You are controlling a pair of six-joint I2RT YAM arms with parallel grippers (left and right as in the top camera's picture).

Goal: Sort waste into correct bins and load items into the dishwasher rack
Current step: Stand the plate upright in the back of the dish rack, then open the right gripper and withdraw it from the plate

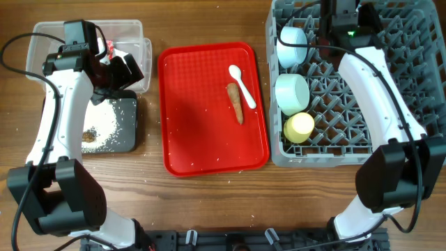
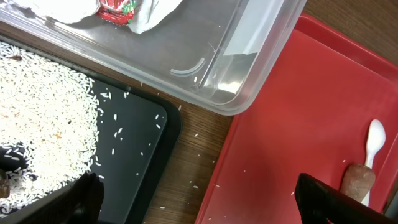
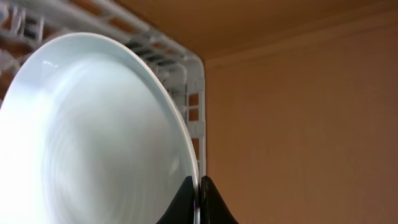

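Note:
The rack's slots [image 1: 320,51] beside the pale blue bowl are empty. My right gripper will therefore lower the upright plate toward that bowl and into those slots next.
My left gripper [image 1: 124,70] [image 2: 205,208] is open and empty, above the back of the black tray [image 1: 129,129] [image 2: 140,146] where it meets the front edge of the clear tub. White rice [image 1: 104,122] [image 2: 43,124] and a small brown lump [image 1: 89,134] lie in the black tray. The red-and-white wrapper [image 1: 109,49] [image 2: 116,9] lies in the clear tub [image 1: 132,31] [image 2: 249,68]. My right gripper [image 1: 334,17] [image 3: 198,186] is shut on the rim of the pale blue plate [image 3: 93,137], held upright over the far part of the grey rack [image 1: 404,42] [image 3: 183,62].
In the rack are a pale blue bowl [image 1: 293,38], a mint-green bowl [image 1: 293,90] and a yellow cup [image 1: 300,127]. The white spoon [image 1: 242,85] [image 2: 375,140] and the carrot-shaped piece [image 1: 235,102] [image 2: 357,180] lie on the red tray [image 1: 209,125]. Stray grains dot the table.

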